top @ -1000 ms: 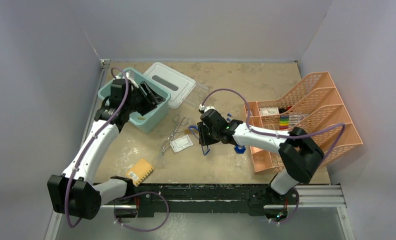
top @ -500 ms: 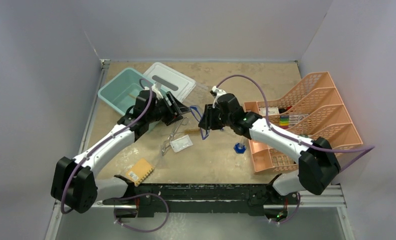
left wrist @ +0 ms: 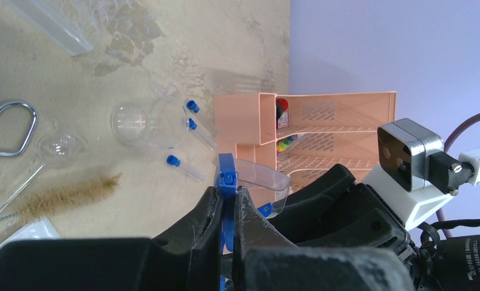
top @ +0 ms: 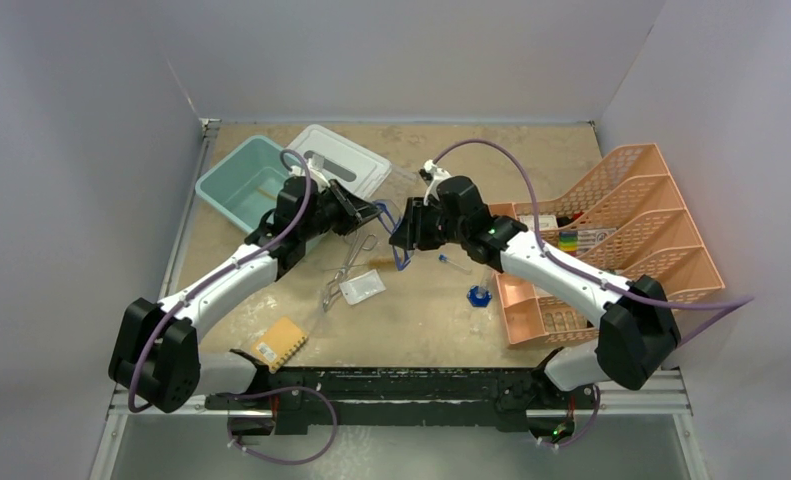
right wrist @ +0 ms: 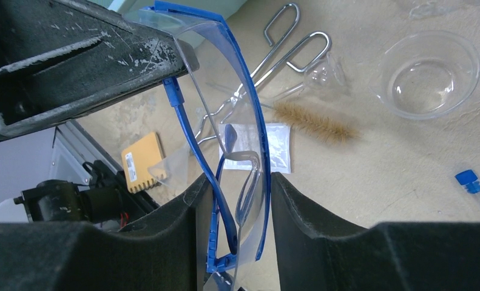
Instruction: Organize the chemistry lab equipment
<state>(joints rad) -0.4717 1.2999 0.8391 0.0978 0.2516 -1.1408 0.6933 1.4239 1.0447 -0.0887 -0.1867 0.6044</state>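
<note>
My left gripper needs to move the glasses to the left in the top view next, over the teal bin, and then go down and let go of them, because the bin is open.
The blue-rimmed safety glasses [top: 396,236] hang in the air above the table's middle, between both arms. My left gripper [top: 376,214] is shut on a blue hinge of the glasses [left wrist: 258,174], its fingertips [left wrist: 215,203] pinching the frame. My right gripper [right wrist: 240,182] is closed round the folded glasses [right wrist: 225,79] from the other side. Below them on the table lie the metal tongs [top: 349,262], a bristle brush [right wrist: 313,121] and a white packet [top: 362,288]. Blue-capped test tubes [left wrist: 192,124] lie beside a clear dish [right wrist: 428,76].
A teal bin [top: 233,190] and its white lid [top: 343,165] sit at the back left. The peach organiser [top: 621,240] stands on the right. The yellow spiral notebook [top: 280,343] lies near the front edge, a small blue piece [top: 479,296] by the organiser. A clear tube rack [left wrist: 73,24] lies behind.
The left arm swung from the teal bin to the middle and shut on the glasses. The right arm lifted the glasses off the table and carried them back toward the left gripper.
</note>
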